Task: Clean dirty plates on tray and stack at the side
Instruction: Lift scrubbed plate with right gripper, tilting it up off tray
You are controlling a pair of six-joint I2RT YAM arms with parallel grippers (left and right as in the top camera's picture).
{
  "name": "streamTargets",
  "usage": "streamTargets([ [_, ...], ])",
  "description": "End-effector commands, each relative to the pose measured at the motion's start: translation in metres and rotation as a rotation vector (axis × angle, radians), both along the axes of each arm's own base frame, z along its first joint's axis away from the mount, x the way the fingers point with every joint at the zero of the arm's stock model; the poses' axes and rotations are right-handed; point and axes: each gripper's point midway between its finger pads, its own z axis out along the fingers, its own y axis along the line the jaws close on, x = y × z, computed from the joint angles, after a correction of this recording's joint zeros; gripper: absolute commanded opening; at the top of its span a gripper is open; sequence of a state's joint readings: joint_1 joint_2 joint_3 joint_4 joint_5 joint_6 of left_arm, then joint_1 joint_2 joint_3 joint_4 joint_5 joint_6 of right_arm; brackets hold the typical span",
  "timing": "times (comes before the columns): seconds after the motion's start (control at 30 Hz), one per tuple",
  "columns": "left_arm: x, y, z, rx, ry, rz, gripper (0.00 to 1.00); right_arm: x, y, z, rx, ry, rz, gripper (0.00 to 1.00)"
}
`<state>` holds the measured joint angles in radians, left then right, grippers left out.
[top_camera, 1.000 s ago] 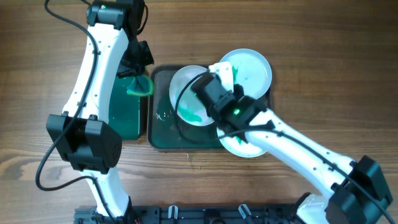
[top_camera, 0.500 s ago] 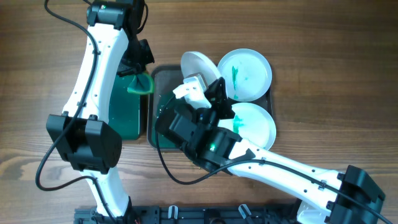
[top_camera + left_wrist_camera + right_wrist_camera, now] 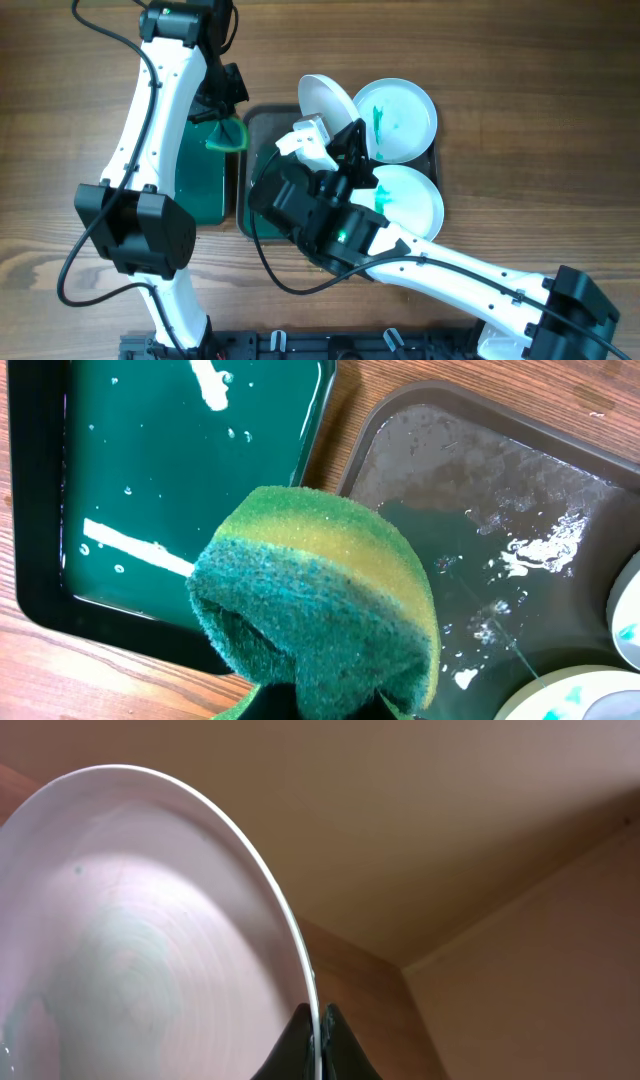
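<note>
The table is clear past the green-streaked plate. My right gripper should next swing over the bare wooden table there, tilt the plate it is holding flat, lower it and let go of that plate's rim.
My right gripper is shut on the rim of a white plate, held up on edge above the large dark tray. In the right wrist view the fingers pinch that plate's rim. Two more white plates lie on the tray's right side: one with a green streak at the back, one with a teal smear in front. My left gripper is shut on a green and yellow sponge, held over the gap between the two trays.
A smaller dark tray with green water stands left of the large tray; it also shows in the left wrist view. The large tray's wet base shows there too. Bare wooden table lies right of the plates.
My right arm lifted the left plate off the tray, tipping it up on edge, then raised it slightly further. The left arm has stayed still.
</note>
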<state>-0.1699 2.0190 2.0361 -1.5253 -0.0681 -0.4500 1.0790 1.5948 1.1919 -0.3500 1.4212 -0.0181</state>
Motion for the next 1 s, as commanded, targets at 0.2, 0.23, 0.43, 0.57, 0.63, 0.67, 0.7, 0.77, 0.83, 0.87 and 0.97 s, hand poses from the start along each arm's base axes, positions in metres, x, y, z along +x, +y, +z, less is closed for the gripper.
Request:
streamTargets([
  [0.2, 0.001, -0.005, 0.017, -0.026, -0.048, 0.001, 0.04, -0.001, 0.003, 0.009, 0.052, 0.0, 0.029, 0.04],
  [0.23, 0.001, -0.005, 0.017, -0.026, -0.048, 0.001, 0.04, -0.001, 0.003, 0.009, 0.052, -0.001, 0.029, 0.04],
  [0.43, 0.001, -0.005, 0.017, -0.026, -0.048, 0.001, 0.04, 0.0, 0.009, -0.001, 0.076, 0.043, 0.071, 0.04],
  [0.57, 0.001, -0.005, 0.017, -0.026, -0.048, 0.001, 0.04, -0.002, 0.01, -0.025, 0.172, 0.126, 0.1, 0.04],
  [0.63, 0.001, -0.005, 0.017, -0.026, -0.048, 0.001, 0.04, -0.004, 0.012, -0.045, 0.248, 0.219, 0.125, 0.04],
  [0.67, 0.001, -0.005, 0.017, -0.026, -0.048, 0.001, 0.04, -0.004, 0.013, -0.054, 0.28, 0.264, 0.136, 0.04],
  [0.7, 0.001, -0.005, 0.017, -0.026, -0.048, 0.001, 0.04, -0.005, 0.013, -0.064, 0.322, 0.325, 0.146, 0.04],
  [0.77, 0.001, -0.005, 0.017, -0.026, -0.048, 0.001, 0.04, -0.006, 0.011, -0.085, 0.431, 0.453, 0.146, 0.04],
  [0.83, 0.001, -0.005, 0.017, -0.025, -0.048, 0.001, 0.04, -0.006, 0.01, -0.102, 0.558, 0.605, 0.165, 0.04],
  [0.87, 0.001, -0.005, 0.017, -0.026, -0.048, 0.001, 0.04, -0.006, 0.01, -0.106, 0.606, 0.653, 0.177, 0.04],
  [0.97, 0.001, -0.005, 0.017, -0.026, -0.048, 0.001, 0.04, -0.004, 0.007, -0.107, 0.729, 0.741, 0.201, 0.04],
])
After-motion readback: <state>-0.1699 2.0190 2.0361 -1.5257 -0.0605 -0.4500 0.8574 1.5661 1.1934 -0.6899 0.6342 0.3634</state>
